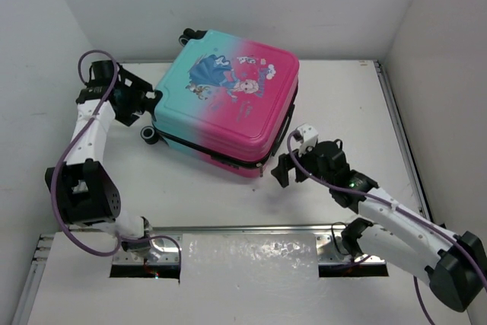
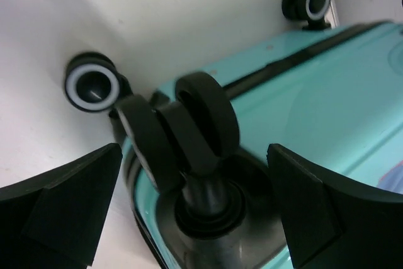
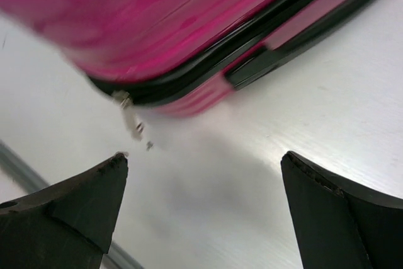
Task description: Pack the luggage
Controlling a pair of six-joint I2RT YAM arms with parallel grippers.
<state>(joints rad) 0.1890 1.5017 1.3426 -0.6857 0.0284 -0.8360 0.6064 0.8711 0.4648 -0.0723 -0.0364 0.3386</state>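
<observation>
The metal zipper pull (image 1: 260, 170) (image 3: 133, 124) hangs outside my open fingers. I will move my right gripper to the left in the top view next, to close on it.
The luggage (image 1: 228, 100) lies flat and closed on the white table, teal at the left, pink at the right, princess print facing up. My left gripper (image 1: 146, 104) is open at its near-left corner. In the left wrist view (image 2: 195, 209) its jaws stand apart on either side of a black double wheel (image 2: 189, 130) without touching it. My right gripper (image 1: 283, 169) is open and empty just off the pink front corner (image 3: 189, 17). A small metal zipper pull (image 3: 133, 124) hangs from the black zipper line near the left fingertip (image 3: 107, 181).
Two more wheels show in the left wrist view, one by the wall (image 2: 92, 86) and one at the near-left corner. White walls enclose the table on three sides. A metal rail (image 1: 251, 230) runs along the near edge.
</observation>
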